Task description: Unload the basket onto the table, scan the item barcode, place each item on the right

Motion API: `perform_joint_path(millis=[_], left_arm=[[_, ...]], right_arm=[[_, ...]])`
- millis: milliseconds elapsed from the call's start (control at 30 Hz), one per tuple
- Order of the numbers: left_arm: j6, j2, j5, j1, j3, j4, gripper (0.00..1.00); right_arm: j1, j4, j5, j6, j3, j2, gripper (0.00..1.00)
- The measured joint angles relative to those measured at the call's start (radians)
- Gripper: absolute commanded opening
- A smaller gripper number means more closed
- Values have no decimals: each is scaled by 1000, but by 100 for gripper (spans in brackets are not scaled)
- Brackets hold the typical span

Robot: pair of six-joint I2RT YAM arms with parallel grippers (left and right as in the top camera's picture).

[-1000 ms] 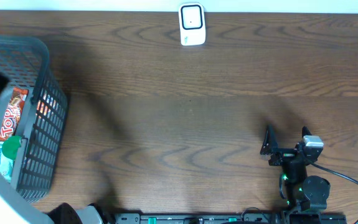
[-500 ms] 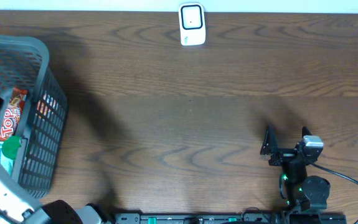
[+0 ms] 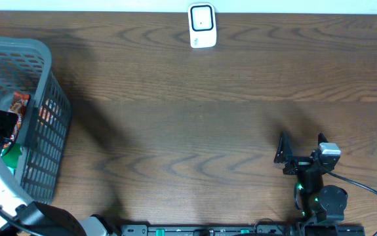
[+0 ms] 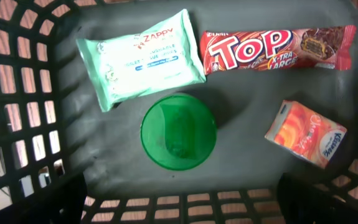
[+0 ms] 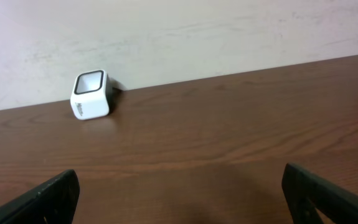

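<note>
My left gripper lowers into the grey basket (image 4: 228, 208) next, its open fingers around the round green lid (image 4: 179, 132) before closing, since both sides are bare basket bottom.
Inside the grey basket (image 4: 228, 208) lie several items: a pale green wipes pack (image 4: 140, 65), a red TOP chocolate bar (image 4: 278, 48), a round green lid (image 4: 179, 132) and a small orange box (image 4: 306, 134). My left gripper (image 4: 191, 205) hangs open above them and nothing sits between its fingers. From overhead the left gripper (image 3: 1, 124) covers part of the basket (image 3: 44, 131). The white barcode scanner (image 3: 202, 26) stands at the table's far edge and also shows in the right wrist view as the scanner (image 5: 90, 94). My right gripper (image 3: 301, 149) rests open and empty at the front right.
The basket's lattice walls rise around the items on all sides. Brown wooden table (image 3: 195, 118) stretches between the basket and the scanner. A black cable (image 3: 372, 193) runs from the right arm's base. A pale wall (image 5: 228, 31) stands behind the scanner.
My left arm has shifted farther over the basket, now hiding most of the wipes pack and part of the green lid from overhead. The right arm has not moved.
</note>
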Motion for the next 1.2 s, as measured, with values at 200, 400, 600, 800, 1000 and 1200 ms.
perform_joint_path(millis=[200,400,600,800,1000,1200], left_arm=[[4,80,-4,0,0,14,98],[-12,152,-23,0,-6,13,98],[-37,161,-45,2,-60,55,98],[-50,163,-46,32,-130,112,98],[-61,163,-43,47,-139,156,98],[-64,201,-32,47,-139,170,98]], right_arm=[[0,0,0,0,0,0,99],[0,0,0,0,0,0,99],[0,0,0,0,0,0,99],[0,0,0,0,0,0,99],[0,0,0,0,0,0,99],[0,0,0,0,0,0,99]])
